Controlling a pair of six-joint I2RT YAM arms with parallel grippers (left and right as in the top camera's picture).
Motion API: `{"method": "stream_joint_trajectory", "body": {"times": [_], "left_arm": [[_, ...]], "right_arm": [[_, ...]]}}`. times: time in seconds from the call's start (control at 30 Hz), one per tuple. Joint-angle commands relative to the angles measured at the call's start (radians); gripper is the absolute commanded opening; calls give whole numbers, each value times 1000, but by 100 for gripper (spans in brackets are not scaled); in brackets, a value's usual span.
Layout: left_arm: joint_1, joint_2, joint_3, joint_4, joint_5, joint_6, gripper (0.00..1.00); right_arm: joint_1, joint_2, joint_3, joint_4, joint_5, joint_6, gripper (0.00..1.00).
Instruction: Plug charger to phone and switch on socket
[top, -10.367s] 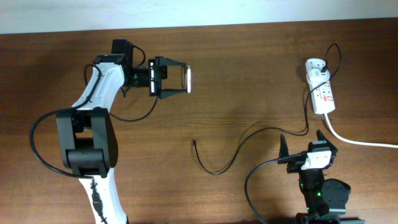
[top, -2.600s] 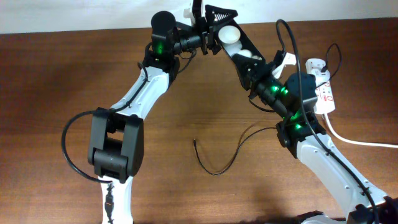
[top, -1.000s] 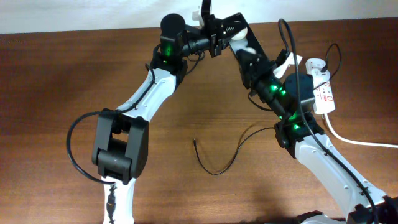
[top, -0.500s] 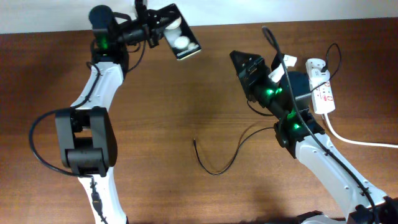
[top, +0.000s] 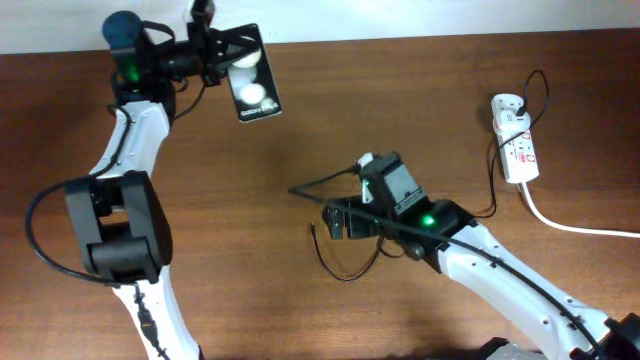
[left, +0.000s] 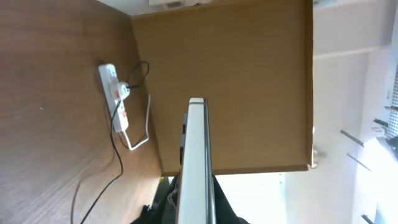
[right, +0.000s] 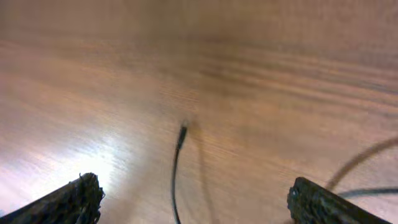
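Observation:
The charger cable's plug tip (top: 313, 228) (right: 181, 135) lies free on the table below my open fingers. My right gripper moves down onto it next, to the left in the overhead view.
My left gripper (top: 222, 50) is shut on the top end of the black phone (top: 253, 85) and holds it above the table's back left. The phone's screen shows two white spots. In the left wrist view the phone (left: 196, 155) stands edge-on between my fingers. The charger's thin black cable (top: 345, 274) loops on the table, its plug tip (top: 313, 229) lying free. My right gripper (top: 316, 206) hovers open just over that tip. The right wrist view shows the tip (right: 181, 132) between my wide-apart fingers (right: 69, 201). The white socket (top: 520, 152) lies at the far right.
The white adapter block (top: 505, 106) sits on the socket's far end. A thick white cord (top: 575, 227) runs off the right edge. The socket (left: 114, 93) and cable (left: 114, 168) also show in the left wrist view, beside a brown board (left: 236, 81).
My right gripper opened, left the phone and swung down over the cable's plug tip. My left arm carried the phone to the left.

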Motion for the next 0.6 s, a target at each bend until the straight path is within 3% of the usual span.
{"method": "stream_joint_trajectory", "body": {"times": [0.0, 0.07, 0.3, 0.57], "left_arm": [[27, 0, 9, 3, 36, 21, 0], [31, 0, 9, 4, 33, 22, 0], [59, 0, 9, 3, 32, 21, 0], [59, 0, 9, 3, 32, 21, 0]], "right_arm": [[38, -2, 19, -19, -16, 10, 99], [42, -1, 19, -29, -27, -45, 99], [149, 140, 41, -42, 69, 3, 99], [179, 392, 312, -215, 136, -31, 99]]}}
